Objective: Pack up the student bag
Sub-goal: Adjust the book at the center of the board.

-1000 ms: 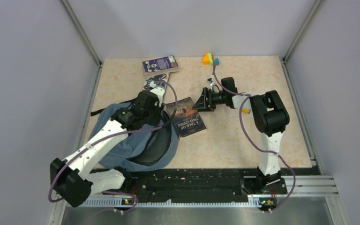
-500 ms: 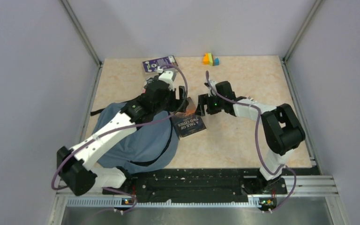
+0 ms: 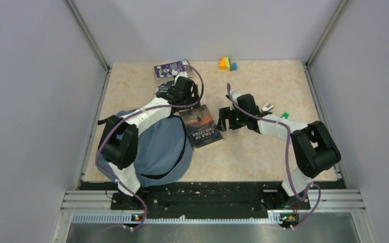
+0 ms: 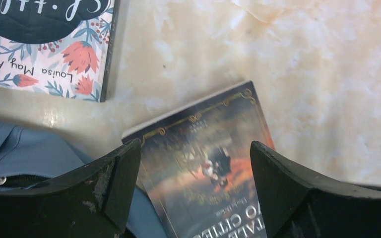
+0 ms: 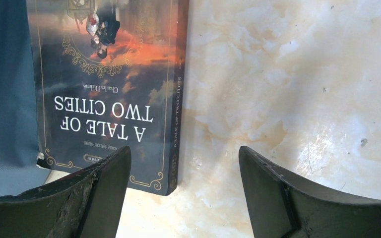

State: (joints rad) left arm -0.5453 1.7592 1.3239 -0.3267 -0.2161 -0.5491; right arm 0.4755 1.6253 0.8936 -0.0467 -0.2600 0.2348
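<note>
My right gripper is beside the book's spine, so my left gripper should next move back toward the base and down onto the book's long edge by the bag.
The student bag (image 3: 154,147), soft dusty-blue fabric with dark zippers, lies flat at the left of the table. The dark book "A Tale of Two Cities" (image 3: 201,126) lies flat against its right side. My left gripper (image 3: 193,103) is open and empty, hovering over the book's far end (image 4: 213,168), with the bag's edge (image 4: 25,148) under its left finger. My right gripper (image 3: 225,119) is open and empty just right of the book; its left finger hangs over the book's near corner (image 5: 109,84), its right finger over bare table. The bag's fabric shows at the left of the right wrist view (image 5: 2,74).
A floral-covered book (image 4: 44,49) lies just beyond the bag, partly under my left arm (image 3: 163,89). A purple book (image 3: 171,68) lies at the far edge. Small coloured blocks (image 3: 228,64) sit at the back centre. Grey walls enclose the table.
My left gripper has left the bag and swung out over the book's far end; the bag's opening has fallen flat. My right gripper has moved toward the front right, beside the book's right edge.
</note>
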